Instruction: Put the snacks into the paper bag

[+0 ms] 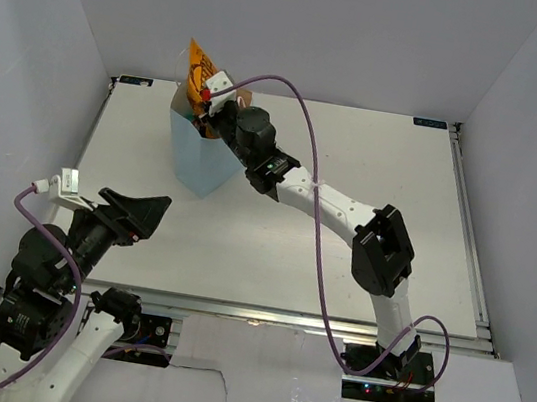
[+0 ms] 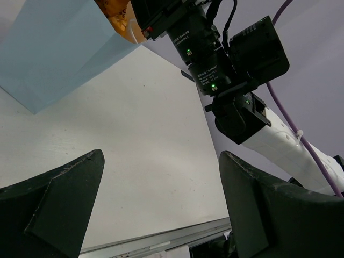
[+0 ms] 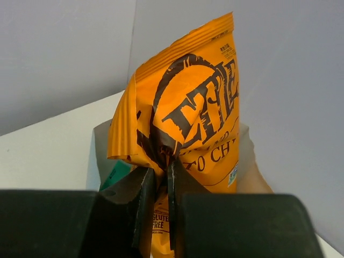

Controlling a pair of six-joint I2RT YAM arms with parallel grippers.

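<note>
My right gripper lowers the orange crisp bag further into the paper bag's opening (image 1: 187, 111) (image 3: 107, 156) below it next and releases, since the crisp bag's top still sticks out.
The pale blue paper bag (image 1: 197, 158) stands upright at the table's back left. A large orange crisp bag (image 1: 199, 66) rises out of its mouth, its lower part inside the bag. My right gripper (image 1: 215, 110) is at the bag's opening, shut on the crumpled middle of the orange crisp bag (image 3: 188, 107). In the right wrist view the right gripper (image 3: 161, 167) pinches the foil, and a small teal bag (image 3: 116, 175) shows low inside the paper bag (image 3: 101, 146). My left gripper (image 1: 142, 213) hovers open and holds nothing, in front of and to the left of the paper bag (image 2: 54, 51).
The right arm (image 2: 215, 59) reaches across the middle of the table toward the bag. White enclosure walls stand on three sides. The table's metal front edge (image 2: 161, 239) lies just below the left gripper (image 2: 161, 185).
</note>
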